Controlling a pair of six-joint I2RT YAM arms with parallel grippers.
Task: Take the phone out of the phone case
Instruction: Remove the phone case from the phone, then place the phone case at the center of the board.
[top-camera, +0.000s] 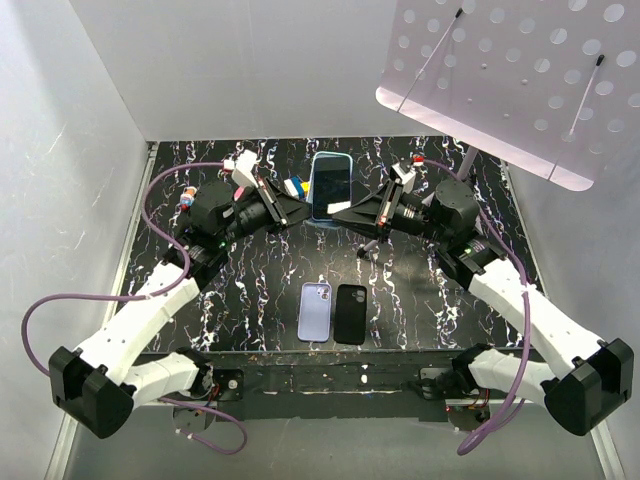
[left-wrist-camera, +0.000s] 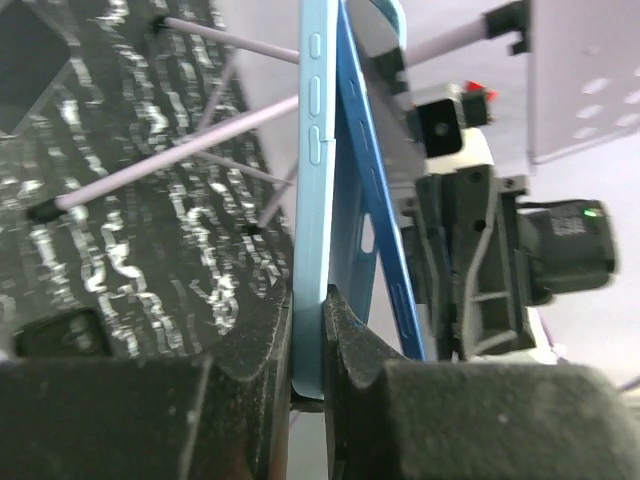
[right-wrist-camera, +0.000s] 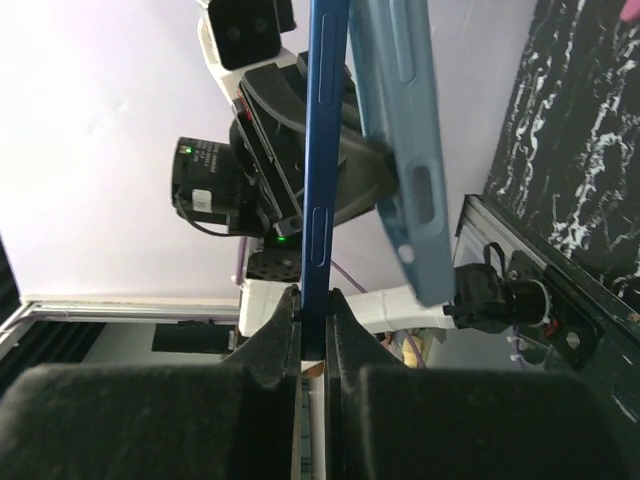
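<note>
The case will go back and down next in my left gripper. My left gripper will release it on the bare tabletop beside the lavender item, as the black one fills its other side.
A dark blue phone (top-camera: 331, 185) in a light blue case (top-camera: 312, 190) is held up between both grippers above the far middle of the table. My left gripper (top-camera: 300, 212) is shut on the light blue case's edge (left-wrist-camera: 312, 200); the left wrist view shows its jaws clamped on it (left-wrist-camera: 307, 340). My right gripper (top-camera: 345, 215) is shut on the phone's dark blue edge (right-wrist-camera: 322, 120), jaws tight (right-wrist-camera: 314, 310). The case (right-wrist-camera: 405, 130) stands angled away from the phone (left-wrist-camera: 375, 200) at one end, with a gap between them.
A lavender phone-shaped item (top-camera: 314, 310) and a black one (top-camera: 350, 313) lie side by side near the front of the black marbled table (top-camera: 250, 280). A perforated white panel (top-camera: 510, 70) on a stand overhangs the back right. White walls enclose the sides.
</note>
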